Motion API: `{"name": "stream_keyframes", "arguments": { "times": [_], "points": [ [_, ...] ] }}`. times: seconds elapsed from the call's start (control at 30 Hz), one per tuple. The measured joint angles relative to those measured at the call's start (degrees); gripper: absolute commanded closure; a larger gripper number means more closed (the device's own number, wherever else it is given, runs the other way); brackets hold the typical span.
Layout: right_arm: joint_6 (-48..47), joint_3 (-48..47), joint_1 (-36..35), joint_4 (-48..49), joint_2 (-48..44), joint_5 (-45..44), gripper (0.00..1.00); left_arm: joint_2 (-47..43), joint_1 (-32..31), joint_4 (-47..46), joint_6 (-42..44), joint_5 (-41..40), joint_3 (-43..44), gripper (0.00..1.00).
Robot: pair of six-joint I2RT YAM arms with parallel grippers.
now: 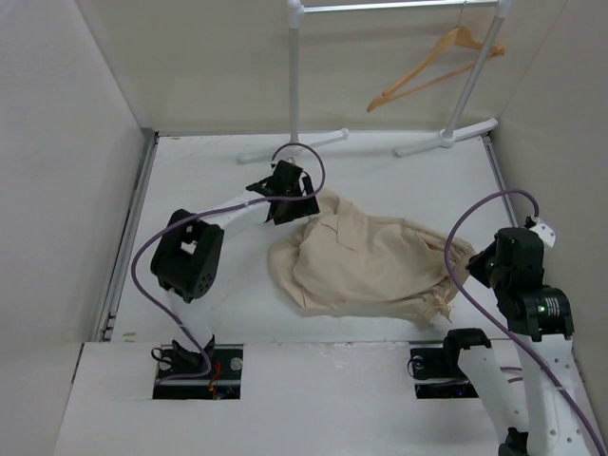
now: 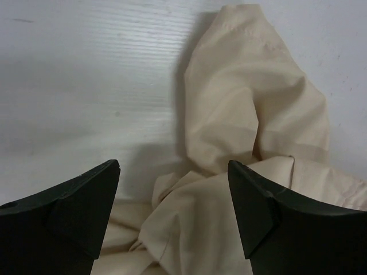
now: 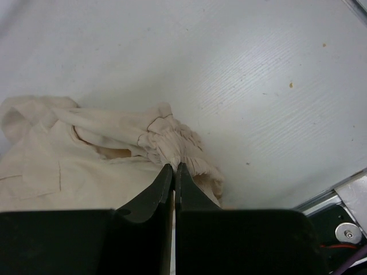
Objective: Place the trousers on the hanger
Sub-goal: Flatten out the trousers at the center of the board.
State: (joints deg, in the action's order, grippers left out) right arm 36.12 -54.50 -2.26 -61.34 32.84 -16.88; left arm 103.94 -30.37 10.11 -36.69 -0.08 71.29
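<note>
I need to carry the gathered waistband outward with my right gripper next, onto the bare tabletop toward the rack's foot (image 1: pixel 460 196), and release it there, because the trousers are crumpled in a heap.
The beige trousers (image 1: pixel 366 264) lie crumpled in a heap on the white table. My left gripper (image 1: pixel 288 195) hovers at their far left corner, jaws open; in the left wrist view its fingers (image 2: pixel 86 212) straddle loose folds of the trousers (image 2: pixel 252 109) without touching them. My right gripper (image 1: pixel 472 268) is shut on the gathered waistband (image 3: pixel 178 146) at the heap's right end. The wooden hanger (image 1: pixel 432 66) hangs by its hook from the white rack at the back right.
The white clothes rack (image 1: pixel 294 66) stands at the back, its feet (image 1: pixel 446 138) resting on the table. Grey walls close in left, right and behind. A metal rail (image 3: pixel 338 189) runs along the table's right edge.
</note>
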Motion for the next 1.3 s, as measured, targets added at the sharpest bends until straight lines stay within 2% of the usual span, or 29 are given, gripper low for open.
{"name": "stream_keyframes", "arguments": {
  "times": [0.07,0.1,0.13,0.17,0.23,0.27,0.37,0.47,0.6,0.73,0.83,0.9,0.97,1.03,1.1,1.2,1.3],
  "points": [
    [0.44,0.07,0.00,0.07,0.02,0.87,1.00,3.87,-1.14,-1.01,0.00,1.25,2.34,0.25],
    [0.85,0.22,-0.04,0.15,0.02,1.33,1.00,5.49,-1.73,-1.36,-0.02,1.62,3.32,0.28],
    [1.27,0.46,-0.22,0.20,-0.02,1.88,1.00,6.88,-2.23,-1.66,-0.07,1.84,4.24,0.35],
    [1.64,0.83,-0.59,0.42,-0.17,2.12,1.00,8.35,-2.62,-1.88,-0.24,2.05,5.31,0.44],
    [2.29,1.75,-2.19,0.48,-0.59,2.62,1.00,10.84,-3.34,-2.49,-0.50,2.45,7.06,0.81],
    [2.54,2.10,-3.13,0.46,-0.83,2.84,1.00,11.54,-3.52,-2.89,-0.59,2.54,7.43,0.89],
    [2.86,2.21,-4.81,0.59,-1.27,3.02,1.00,10.29,-2.86,-2.84,-1.38,0.31,6.14,0.92],
    [2.95,1.66,-5.57,0.63,-1.09,3.10,1.00,1.40,0.28,-1.05,-2.21,-3.23,0.81,0.92],
    [3.02,-2.40,-7.52,1.05,0.50,3.19,1.00,-19.45,8.33,4.59,-2.34,-8.96,-0.81,0.92],
    [3.10,-10.19,-10.29,1.88,1.95,3.19,1.00,-37.62,14.51,8.68,-1.51,-15.54,5.97,0.91],
    [2.89,-16.68,-13.00,2.82,2.12,3.21,1.00,-44.76,14.67,9.94,-0.24,-17.70,9.53,0.83],
    [2.64,-19.19,-14.60,3.89,1.92,3.15,1.00,-46.05,14.03,10.25,0.13,-17.44,10.08,0.75],
    [2.43,-19.56,-15.50,4.70,1.70,2.91,1.00,-42.62,11.67,10.38,0.46,-16.06,9.77,0.63],
    [2.23,-18.16,-15.74,5.01,1.70,2.78,1.00,-34.86,8.24,9.53,1.53,-13.40,9.53,0.45],
    [2.16,-15.58,-15.74,4.83,1.66,2.75,1.00,-24.55,5.27,7.72,3.02,-10.27,9.31,0.35],
    [1.79,-11.52,-15.41,4.44,1.49,2.75,1.00,-8.20,2.56,6.29,4.79,-5.70,8.35,0.28],
    [1.62,-7.76,-14.51,3.67,0.07,2.75,1.00,2.49,1.01,6.80,5.44,-1.64,7.06,0.26]
  ]
}}
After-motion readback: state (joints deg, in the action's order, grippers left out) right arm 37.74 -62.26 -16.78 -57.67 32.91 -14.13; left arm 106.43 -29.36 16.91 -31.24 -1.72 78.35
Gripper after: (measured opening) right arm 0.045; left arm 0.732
